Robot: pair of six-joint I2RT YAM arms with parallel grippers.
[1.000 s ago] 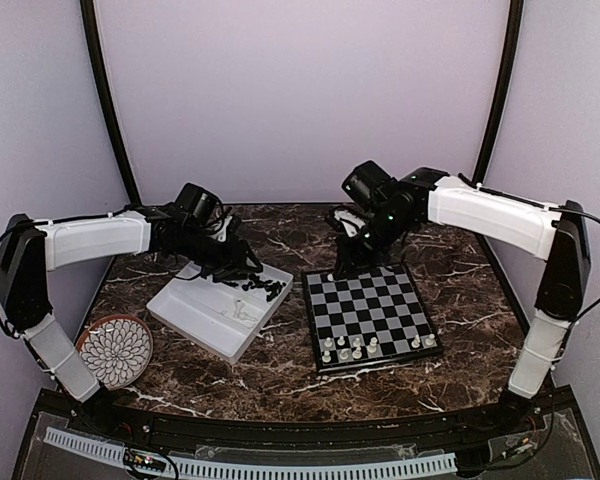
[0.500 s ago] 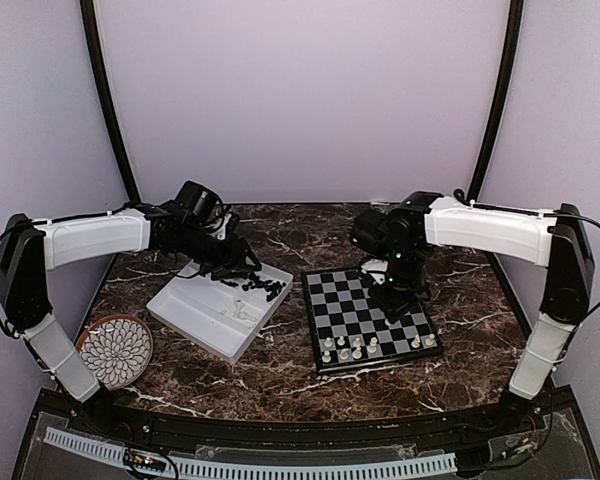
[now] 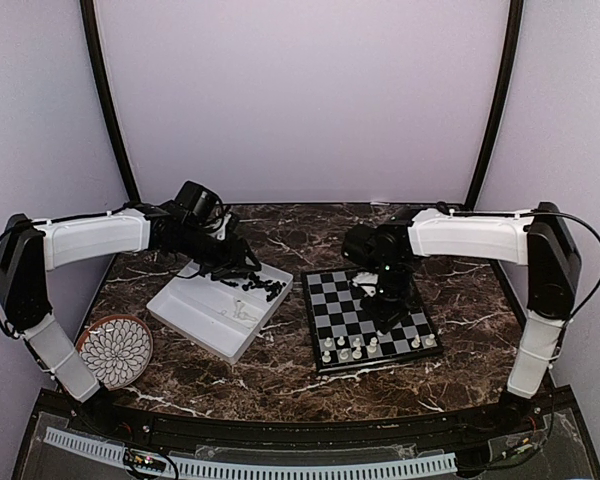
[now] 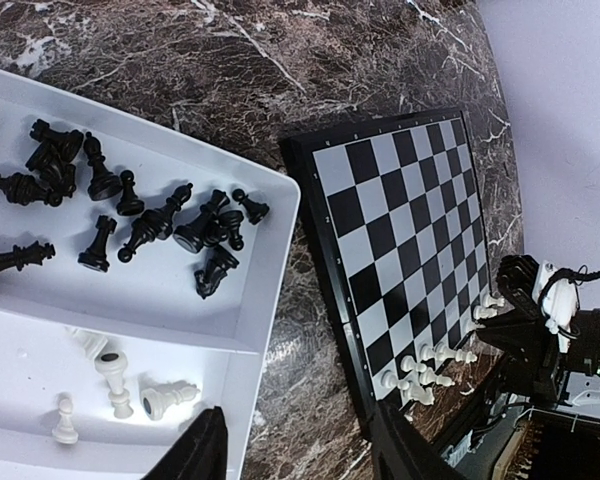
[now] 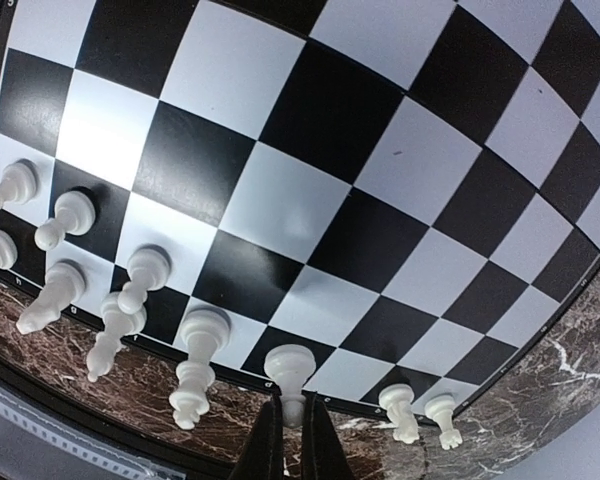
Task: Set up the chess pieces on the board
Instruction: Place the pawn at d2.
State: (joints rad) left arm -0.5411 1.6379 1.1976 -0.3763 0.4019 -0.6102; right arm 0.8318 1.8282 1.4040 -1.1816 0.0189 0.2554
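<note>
I will move my right gripper to the left in the top view next, then lower its piece onto the black square ahead [image 3: 369, 338] [image 5: 247, 276] of the tall white piece. That square is empty.
The board [image 3: 365, 300] lies right of centre. Several white chess pieces [image 3: 355, 348] stand along its near rows. My right gripper [image 3: 388, 305] hangs over the board's near half. In the right wrist view it [image 5: 291, 420] is shut on a white piece [image 5: 291, 368], whose base is over a black square in the nearest row. I cannot tell whether it touches. My left gripper [image 3: 238, 268] hovers over the white tray [image 3: 195, 310], open and empty [image 4: 300, 450]. Black pieces [image 4: 130, 200] and a few white pieces [image 4: 120, 390] lie in the tray's compartments.
A round patterned plate [image 3: 115, 350] sits at the near left. The tray's right edge [image 4: 270, 300] lies close to the board's left border [image 4: 325, 270], with a strip of marble table between them. Curved walls enclose the table.
My right gripper has swung from the board's far edge toward its near rows and come down over it. The left arm has not moved.
</note>
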